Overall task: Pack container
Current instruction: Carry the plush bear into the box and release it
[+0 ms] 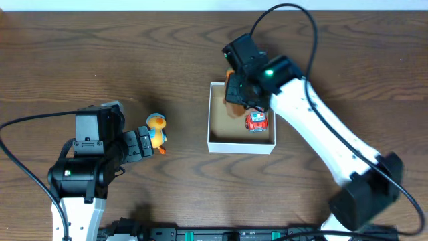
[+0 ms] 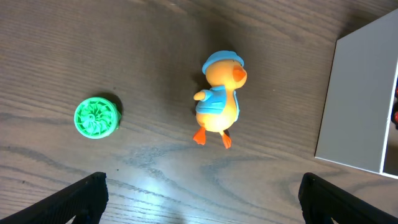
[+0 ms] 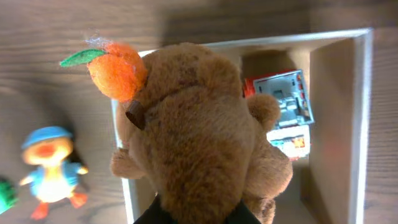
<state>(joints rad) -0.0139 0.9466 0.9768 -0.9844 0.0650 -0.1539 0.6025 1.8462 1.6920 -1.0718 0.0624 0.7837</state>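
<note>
My right gripper should next lower the brown plush capybara straight down into the container [image 1: 227, 120] beside the toy truck, because the container's tan bottom is free there.
The container [image 1: 212, 114] is a small square white-walled box with a tan inside; it also shows in the right wrist view [image 3: 364, 124]. A red and white toy truck [image 1: 256, 121] lies in it [image 3: 283, 106]. My right gripper [image 1: 235, 90] is shut on a brown plush capybara [image 3: 199, 137] with an orange on its head, held over the container's far left part. An orange duck with a blue hat [image 1: 156, 130] [image 2: 219, 99] lies on the table left of the container. My left gripper [image 2: 200, 199] is open and empty just short of the duck.
A green round toy [image 2: 96, 117] lies on the table left of the duck. The container's white wall [image 2: 357, 99] stands at the right of the left wrist view. Wooden table [image 1: 100, 53] all round.
</note>
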